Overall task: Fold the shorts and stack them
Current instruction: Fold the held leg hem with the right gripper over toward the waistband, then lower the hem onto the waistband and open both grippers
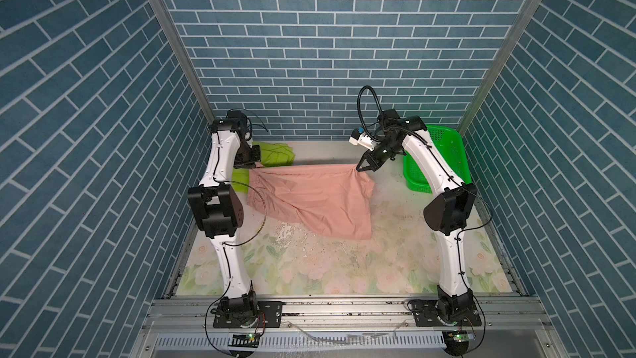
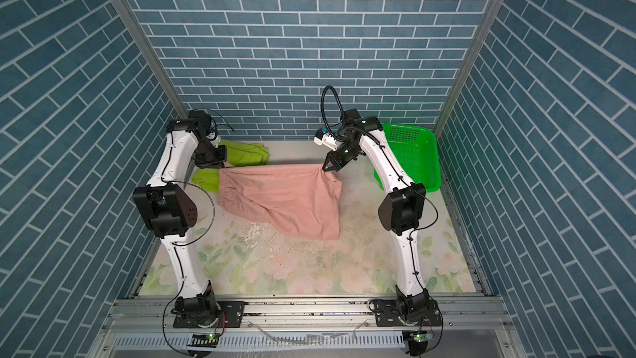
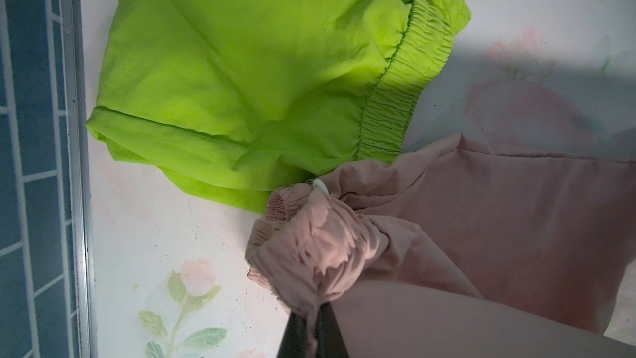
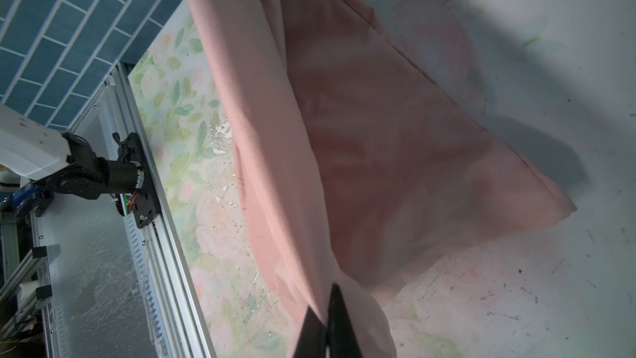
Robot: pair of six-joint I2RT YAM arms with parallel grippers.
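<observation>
I should next use my right gripper to bring the raised corner of the pink shorts down and outward, toward the far corner of the lower layer (image 4: 551, 203), and let it go.
The dusty-pink shorts (image 1: 309, 198) (image 2: 278, 198) hang stretched between my two grippers above the table, their lower part drooping onto it. My left gripper (image 1: 255, 165) (image 3: 313, 308) is shut on the gathered waistband corner (image 3: 303, 235). My right gripper (image 1: 358, 167) (image 2: 325, 167) (image 4: 327, 308) is shut on the opposite corner of the pink shorts (image 4: 344, 132). The lime-green shorts (image 1: 272, 156) (image 2: 241, 154) (image 3: 258, 63) lie flat on the table at the back left, partly hidden by my left arm and the pink cloth.
A bright green perforated basket (image 1: 444, 153) (image 2: 413, 153) stands at the back right behind my right arm. The floral table (image 1: 327, 263) extends toward the front. Blue brick walls close in on three sides.
</observation>
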